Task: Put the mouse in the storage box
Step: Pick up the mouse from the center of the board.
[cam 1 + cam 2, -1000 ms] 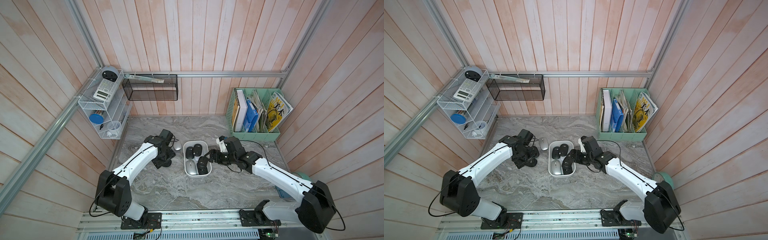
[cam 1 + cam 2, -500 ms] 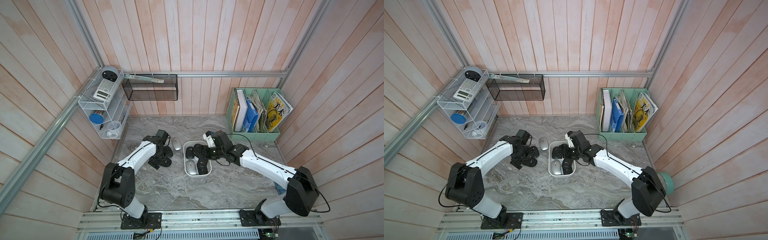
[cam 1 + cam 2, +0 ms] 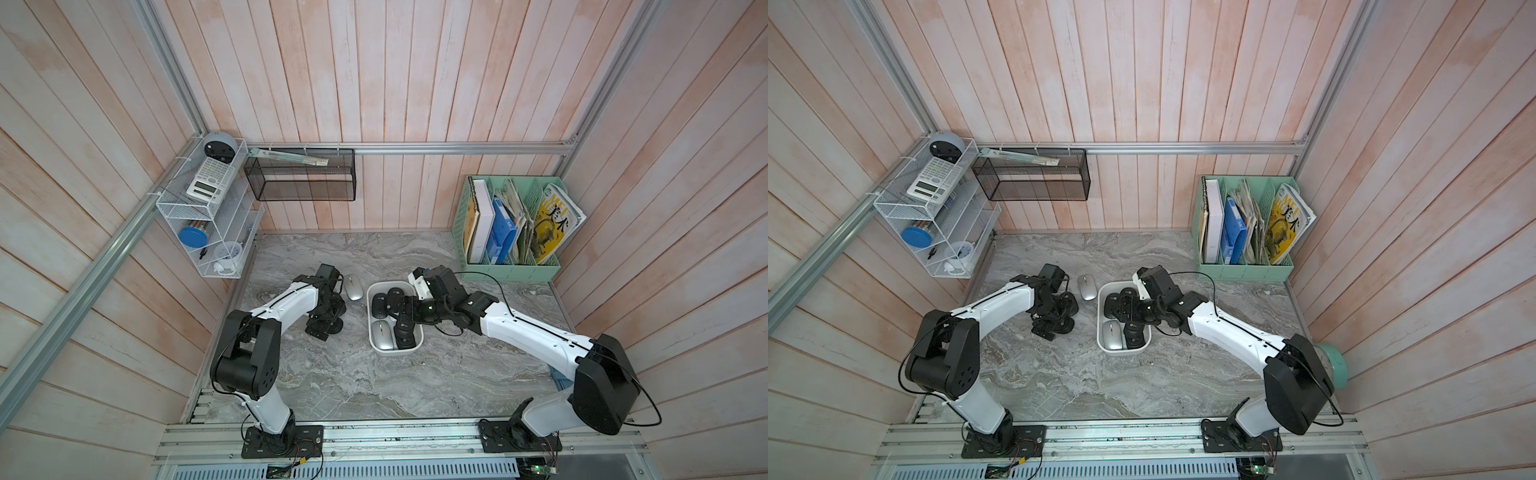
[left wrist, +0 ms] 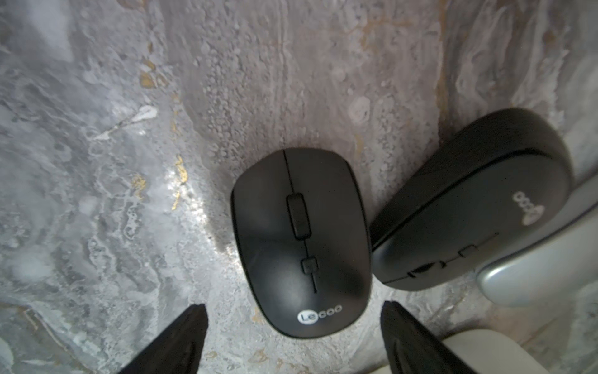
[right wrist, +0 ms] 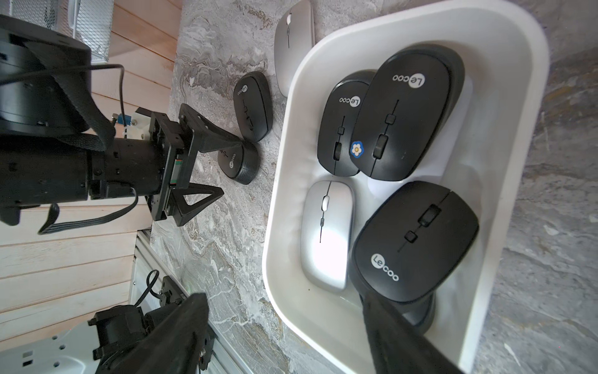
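Note:
The mouse is still beyond the fingers. I need to move my left gripper down next toward the black mouse's wheel end (image 3: 336, 325) (image 4: 299, 215) until its open fingers are on both long sides of the mouse.
The white storage box (image 3: 395, 353) (image 3: 1123, 352) (image 5: 504, 226) sits mid-table and holds several mice, black and silver. On the table to its left lie two black mice and one silver mouse (image 3: 354, 286) (image 3: 1087, 286) (image 5: 293, 42). My left gripper (image 4: 293, 327) (image 3: 326, 322) is open, low over one black mouse (image 4: 301, 239) (image 5: 239, 162) that lies just ahead of its fingertips. The other black mouse (image 4: 469, 207) (image 5: 252, 107) rests against it. My right gripper (image 5: 284, 323) (image 3: 404, 322) hangs open over the box with nothing between its fingers. One finger (image 5: 394, 336) is beside a black mouse (image 5: 417, 239) in the box.
A mint-green file holder (image 3: 511, 266) with books stands at the back right. On the back wall hangs a black mesh basket (image 3: 301, 183), and a white wire shelf (image 3: 208, 220) sits on the left wall. Open marble table lies in front of the box.
My left jaws have spread wider and the left arm has drawn back slightly. The right arm has swung left, bringing its wrist over the box.

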You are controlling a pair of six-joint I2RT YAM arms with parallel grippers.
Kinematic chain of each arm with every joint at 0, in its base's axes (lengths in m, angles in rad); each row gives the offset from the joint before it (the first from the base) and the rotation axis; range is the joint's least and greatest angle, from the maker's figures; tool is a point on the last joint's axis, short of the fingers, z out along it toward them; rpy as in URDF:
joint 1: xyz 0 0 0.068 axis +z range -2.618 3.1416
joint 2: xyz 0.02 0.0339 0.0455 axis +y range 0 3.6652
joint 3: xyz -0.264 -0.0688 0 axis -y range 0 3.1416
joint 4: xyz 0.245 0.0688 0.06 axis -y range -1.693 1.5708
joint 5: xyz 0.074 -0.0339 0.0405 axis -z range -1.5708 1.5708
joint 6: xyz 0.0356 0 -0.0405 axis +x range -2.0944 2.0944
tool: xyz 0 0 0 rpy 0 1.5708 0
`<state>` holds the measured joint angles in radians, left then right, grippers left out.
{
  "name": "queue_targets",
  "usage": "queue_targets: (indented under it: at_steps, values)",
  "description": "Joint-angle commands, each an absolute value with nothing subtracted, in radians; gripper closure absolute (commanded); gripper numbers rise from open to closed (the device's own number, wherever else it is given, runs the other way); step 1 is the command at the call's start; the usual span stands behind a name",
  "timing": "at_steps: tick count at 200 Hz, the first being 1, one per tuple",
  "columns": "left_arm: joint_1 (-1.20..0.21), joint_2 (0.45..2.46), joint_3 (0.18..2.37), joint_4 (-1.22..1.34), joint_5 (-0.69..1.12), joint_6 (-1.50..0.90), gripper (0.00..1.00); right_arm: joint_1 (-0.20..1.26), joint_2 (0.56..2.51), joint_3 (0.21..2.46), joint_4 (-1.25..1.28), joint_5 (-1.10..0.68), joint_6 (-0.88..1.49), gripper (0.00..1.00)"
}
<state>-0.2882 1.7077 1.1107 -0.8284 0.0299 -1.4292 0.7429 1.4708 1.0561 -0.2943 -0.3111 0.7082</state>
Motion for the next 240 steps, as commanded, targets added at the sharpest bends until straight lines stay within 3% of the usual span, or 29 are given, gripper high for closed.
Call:
queue_targets:
  at_steps: [1,110,240]
  values:
    - [-0.284,1.73,1.085,-0.796,0.039,-1.477,0.11,0.747,1.442,1.03,-0.315,-0.291,0.692,0.19]
    - [-0.251,1.752,1.053,-0.772,0.002,-1.471,0.12,0.747,1.43,0.996,-0.319,-0.279,0.693,0.19]
    - [-0.209,1.77,1.041,-0.704,0.079,-1.405,0.31,0.747,1.444,0.999,-0.315,-0.287,0.695,0.19]
